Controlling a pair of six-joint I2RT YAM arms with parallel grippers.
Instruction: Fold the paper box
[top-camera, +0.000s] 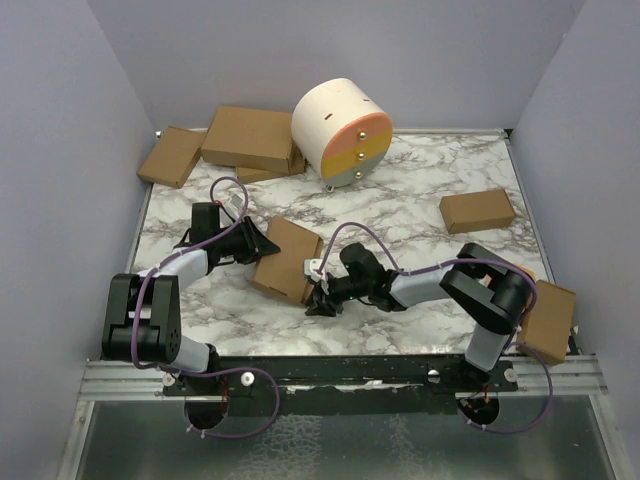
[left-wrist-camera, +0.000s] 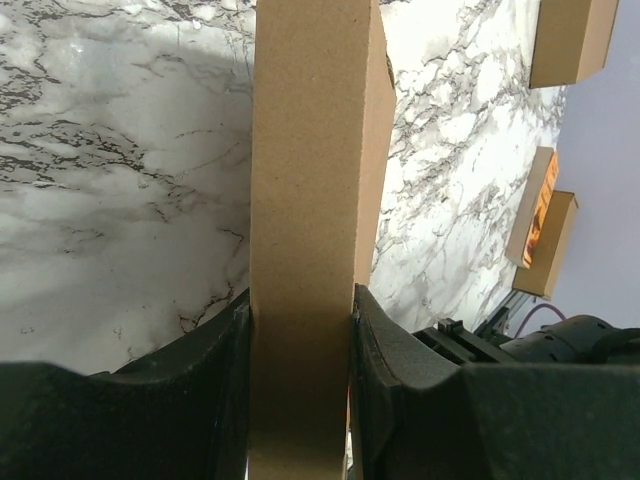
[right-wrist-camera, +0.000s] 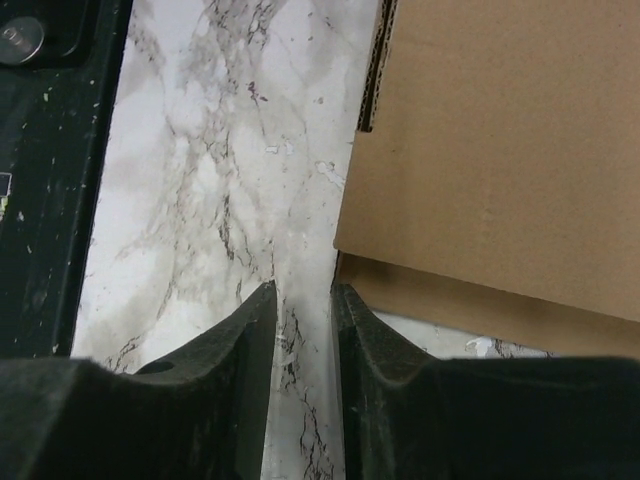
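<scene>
The left gripper swings up and to the right in the top view, taking the box along, next, then releases it, since the box's cardboard edge fills the space between the fingers.
The paper box (top-camera: 288, 260) is a thin brown cardboard box lying at a slant on the marble table, left of centre. My left gripper (top-camera: 255, 243) is shut on its left edge. In the left wrist view the cardboard edge (left-wrist-camera: 310, 150) fills the space between both fingers of that gripper (left-wrist-camera: 300, 295). My right gripper (top-camera: 318, 300) sits low at the box's near right corner. Its jaws (right-wrist-camera: 303, 290) stand a narrow gap apart with only marble between them. The box's corner (right-wrist-camera: 500, 150) lies just to their left.
A white drum (top-camera: 342, 130) with orange and yellow bands stands at the back. Brown cartons (top-camera: 248, 137) are stacked to its left, one (top-camera: 172, 156) further left. A small carton (top-camera: 477, 210) lies at the right, and another (top-camera: 547, 320) leans at the near right edge.
</scene>
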